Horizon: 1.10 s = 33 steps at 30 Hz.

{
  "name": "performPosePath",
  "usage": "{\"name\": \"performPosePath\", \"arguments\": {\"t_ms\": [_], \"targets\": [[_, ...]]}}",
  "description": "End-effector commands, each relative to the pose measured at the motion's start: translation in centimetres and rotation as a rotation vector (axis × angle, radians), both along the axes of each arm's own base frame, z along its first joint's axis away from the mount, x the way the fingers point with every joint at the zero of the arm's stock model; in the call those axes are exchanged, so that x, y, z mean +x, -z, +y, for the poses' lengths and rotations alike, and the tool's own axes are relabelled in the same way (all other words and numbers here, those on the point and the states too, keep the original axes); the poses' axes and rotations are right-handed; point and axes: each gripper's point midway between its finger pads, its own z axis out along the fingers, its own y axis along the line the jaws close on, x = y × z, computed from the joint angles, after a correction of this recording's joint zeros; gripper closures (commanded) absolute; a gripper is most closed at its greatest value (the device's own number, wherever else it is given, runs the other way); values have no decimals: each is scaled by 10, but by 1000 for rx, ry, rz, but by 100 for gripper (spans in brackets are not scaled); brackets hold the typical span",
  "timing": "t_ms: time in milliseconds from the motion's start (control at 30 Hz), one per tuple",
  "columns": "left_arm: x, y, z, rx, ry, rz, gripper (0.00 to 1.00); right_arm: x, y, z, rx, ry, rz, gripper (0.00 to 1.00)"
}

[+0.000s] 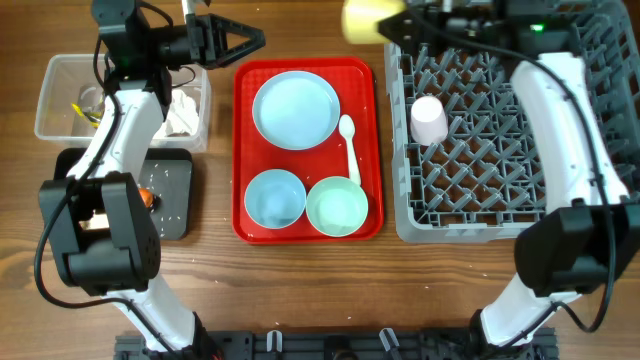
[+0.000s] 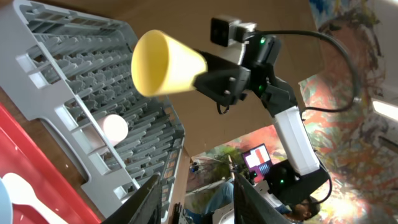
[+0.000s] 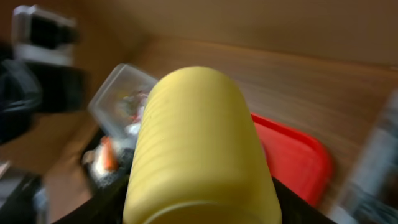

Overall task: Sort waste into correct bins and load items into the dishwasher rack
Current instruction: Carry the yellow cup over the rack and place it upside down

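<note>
The right gripper tilts and lowers next onto the rack's empty pegs beyond the white-pink cup, as they lie below it and to its right in the overhead view.
My right gripper [image 1: 392, 20] is shut on the yellow cup [image 1: 362, 18], held on its side in the air by the far left corner of the grey dishwasher rack [image 1: 590, 110]. In the right wrist view the cup [image 3: 199, 137] fills the frame between the dark fingers. A small white-pink cup [image 1: 428, 120] lies in the rack. My left gripper [image 1: 250, 40] hangs open and empty above the red tray's far edge, pointing right. In its wrist view the gripper [image 2: 196, 202] faces the yellow cup [image 2: 165, 65] and rack [image 2: 68, 68]. The pale blue plate [image 1: 295, 108], two bowls [image 1: 275, 197] [image 1: 337, 205] and spoon [image 1: 349, 140] lie on the red tray.
The clear tub [image 1: 60, 75] at the far left holds white tissue [image 1: 185, 110] and wrappers. In front of it the black tray [image 1: 175, 215] carries an orange carrot [image 1: 148, 197] and rice grains. The red tray [image 1: 240, 150] sits between the bins and the rack.
</note>
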Motion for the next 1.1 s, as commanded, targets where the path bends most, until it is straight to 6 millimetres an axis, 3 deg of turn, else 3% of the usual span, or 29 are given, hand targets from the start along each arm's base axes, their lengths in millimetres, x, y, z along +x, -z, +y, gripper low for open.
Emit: {"name": "performPosePath", "arguments": {"t_ms": [0,67,167,333,400,567,700,833,1067], "targets": [[0,-8,3,2,-18,-31,64,3,-12,-70,-225,291,-16,73],[1,-7,2,1,-21,-29,64,-1,-7,-99,-314,415,21,76],[5,-2,2,0,-37,-1,64,-5,-1,-126,-417,535,56,79],[16,25,4,22,-112,76,64,-4,12,-145,-509,605,85,81],[22,45,7,62,-177,129,63,-2,19,-154,-553,638,98,82],[24,96,16,218,-299,237,62,7,45,-157,-581,632,145,85],[13,123,15,324,-311,282,60,17,83,-157,-604,610,216,86],[10,139,14,399,-338,316,60,23,110,-148,-592,568,263,86],[10,152,6,481,-363,319,59,30,135,-131,-620,507,276,87]]}}
